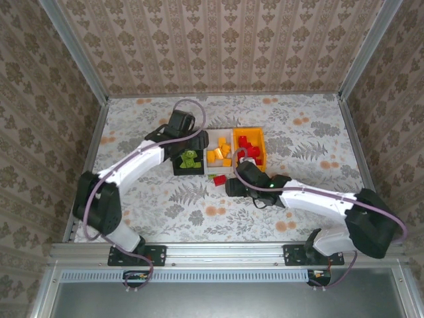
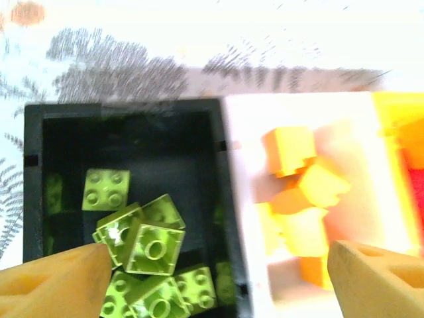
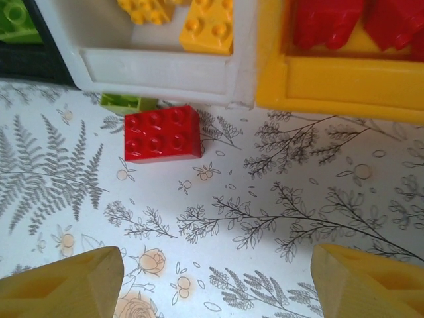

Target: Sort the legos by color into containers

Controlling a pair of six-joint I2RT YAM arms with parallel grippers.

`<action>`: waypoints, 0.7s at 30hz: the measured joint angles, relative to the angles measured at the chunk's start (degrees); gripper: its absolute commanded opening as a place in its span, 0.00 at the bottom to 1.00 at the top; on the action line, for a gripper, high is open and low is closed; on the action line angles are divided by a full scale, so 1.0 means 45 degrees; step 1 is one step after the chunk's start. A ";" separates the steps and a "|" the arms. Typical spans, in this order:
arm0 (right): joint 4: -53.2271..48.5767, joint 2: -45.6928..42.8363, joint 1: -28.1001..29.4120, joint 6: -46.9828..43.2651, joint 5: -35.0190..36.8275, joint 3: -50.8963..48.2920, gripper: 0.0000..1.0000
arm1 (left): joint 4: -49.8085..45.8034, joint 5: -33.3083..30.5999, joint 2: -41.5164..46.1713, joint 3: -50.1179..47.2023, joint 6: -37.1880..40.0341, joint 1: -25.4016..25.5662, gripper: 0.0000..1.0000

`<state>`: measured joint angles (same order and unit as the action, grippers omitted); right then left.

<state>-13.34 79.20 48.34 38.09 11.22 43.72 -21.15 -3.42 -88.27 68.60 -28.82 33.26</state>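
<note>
The red lego's short ends lie below and outward of the right gripper's open fingers, so the robot will lower that gripper toward the white bin (image 2: 242,199) and close on them.
The black bin (image 2: 33,179) holds several lime green legos (image 2: 154,248). Beside it, the white bin (image 2: 242,199) holds orange legos (image 2: 308,189), and the orange bin (image 1: 255,136) holds red ones (image 1: 246,143). My left gripper (image 2: 218,285) hangs open over the black bin with nothing between its fingers (image 2: 53,281). A loose red lego (image 3: 162,132) and a loose green lego (image 3: 129,103) lie on the table against the white bin's (image 3: 159,69) near wall. My right gripper (image 3: 215,285) is open and empty, just short of the red lego.
The three bins stand side by side mid-table, black (image 1: 189,165), white (image 1: 218,158) and orange. Floral tablecloth (image 1: 311,132) stretches to both sides. The metal frame posts (image 1: 89,73) and patterned walls enclose the table.
</note>
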 measured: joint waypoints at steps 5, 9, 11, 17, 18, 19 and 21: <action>0.0350 0.1870 0.0262 -0.0097 0.0131 0.0869 0.78 | 0.0350 0.0175 0.3361 -0.1647 -0.0301 0.0782 0.99; 0.0471 0.3279 0.0457 -0.0189 0.0471 0.1894 0.78 | 0.0267 0.0083 0.5833 -0.3818 -0.0831 0.1326 1.00; 0.0534 0.3842 0.0491 -0.0194 0.0593 0.2302 0.78 | 0.0141 -0.0049 0.6897 -0.4901 -0.1175 0.1559 1.00; 0.0500 0.5183 0.0549 -0.0194 0.1107 0.3279 0.77 | -0.0651 -0.0568 0.9549 -0.7218 -0.2312 0.1991 1.00; 0.0471 0.5362 0.0563 -0.0199 0.1185 0.3424 0.77 | -0.0758 -0.0670 0.9913 -0.7485 -0.2492 0.2021 1.00; 0.0413 0.5527 0.0573 -0.0214 0.1258 0.3555 0.76 | -0.0840 -0.0724 1.0176 -0.7660 -0.2637 0.2021 1.00; 0.0262 0.5858 0.0627 -0.0272 0.1433 0.3823 0.75 | -0.0971 -0.0899 1.0652 -0.7975 -0.2939 0.2025 1.00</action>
<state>-12.16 105.56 51.16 36.86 17.67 60.93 -25.52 -7.46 -40.34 32.71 -42.04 42.37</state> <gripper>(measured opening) 0.762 0.997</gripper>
